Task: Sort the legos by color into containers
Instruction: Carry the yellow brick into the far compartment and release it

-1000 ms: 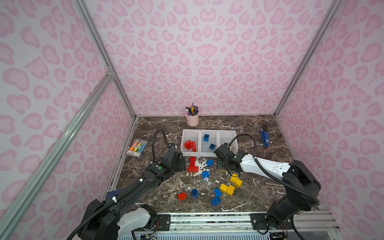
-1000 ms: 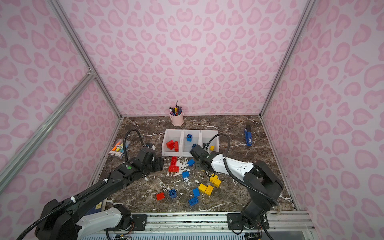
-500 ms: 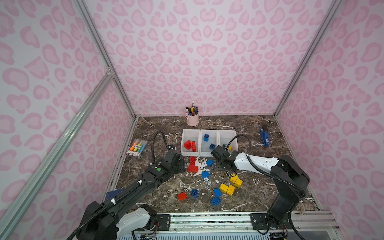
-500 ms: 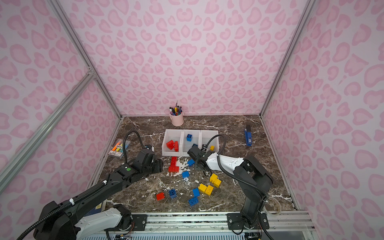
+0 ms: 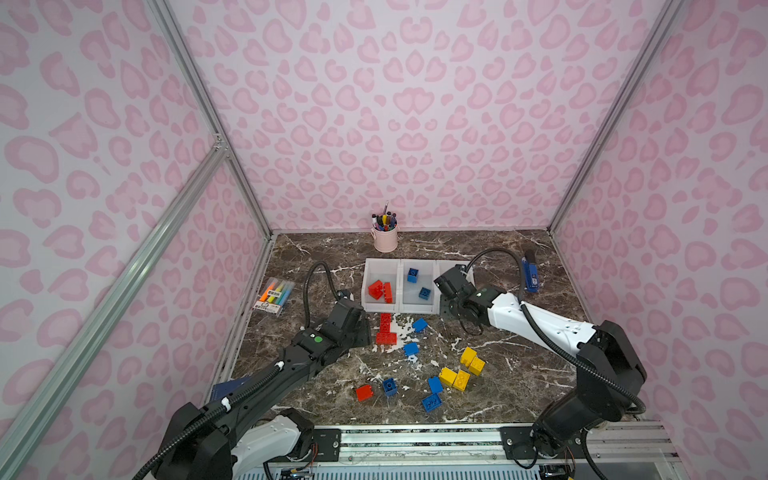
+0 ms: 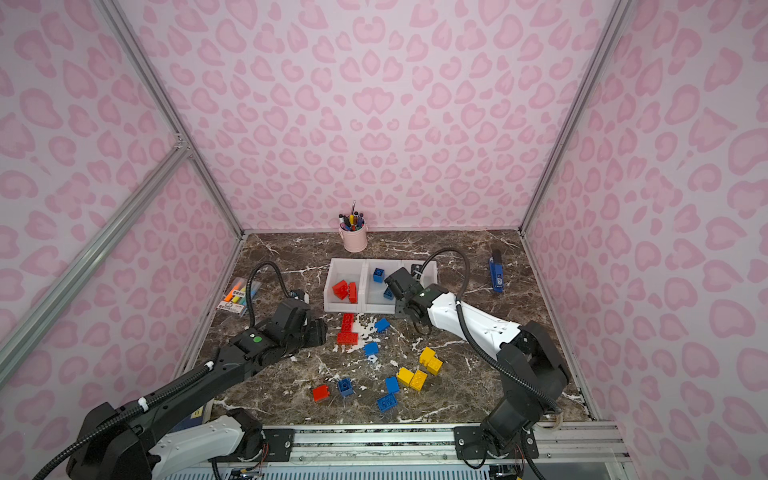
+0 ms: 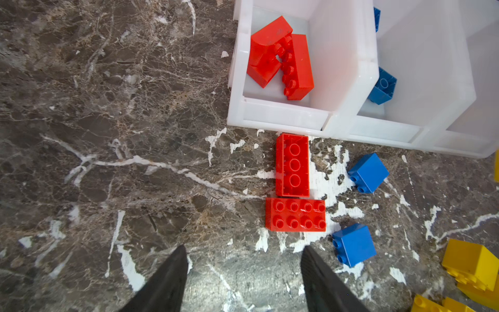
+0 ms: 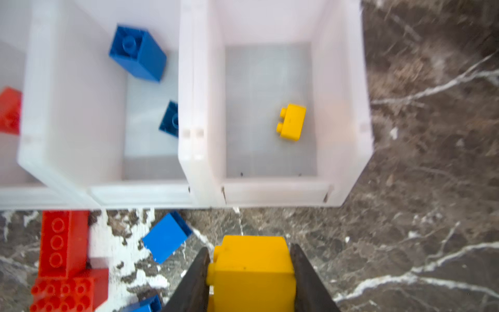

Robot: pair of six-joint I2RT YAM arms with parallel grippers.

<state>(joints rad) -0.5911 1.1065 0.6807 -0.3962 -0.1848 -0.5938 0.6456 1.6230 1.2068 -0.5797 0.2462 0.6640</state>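
My right gripper holds the yellow lego and should next release it outward, over the container's near edge, as the container with the small yellow lego (image 6: 429, 276) (image 8: 267, 117) lies outward of it.
Three joined white containers (image 5: 415, 308) stand mid-table. The left one holds red legos (image 5: 380, 289), the middle one blue legos (image 5: 412, 274), and the right one a small yellow lego (image 8: 291, 122). My right gripper (image 8: 250, 250) is shut on a yellow lego (image 8: 251, 272), just in front of the right container's lip. My left gripper (image 7: 243, 250) is open and empty, low over the table just short of two red oblong legos (image 7: 295, 214). Loose blue (image 5: 410, 349), yellow (image 5: 455, 378) and red (image 5: 364, 392) legos lie in front of the containers.
A pink pen cup (image 5: 385, 240) stands at the back wall. A highlighter pack (image 5: 274, 295) lies at the left edge and a blue stapler-like tool (image 5: 530, 274) at the right. Pink walls enclose three sides, and a metal rail (image 5: 415, 440) runs along the front.
My right gripper's jaws have closed on the yellow lego, and its wrist has shifted slightly toward the right container. The left arm has stayed still.
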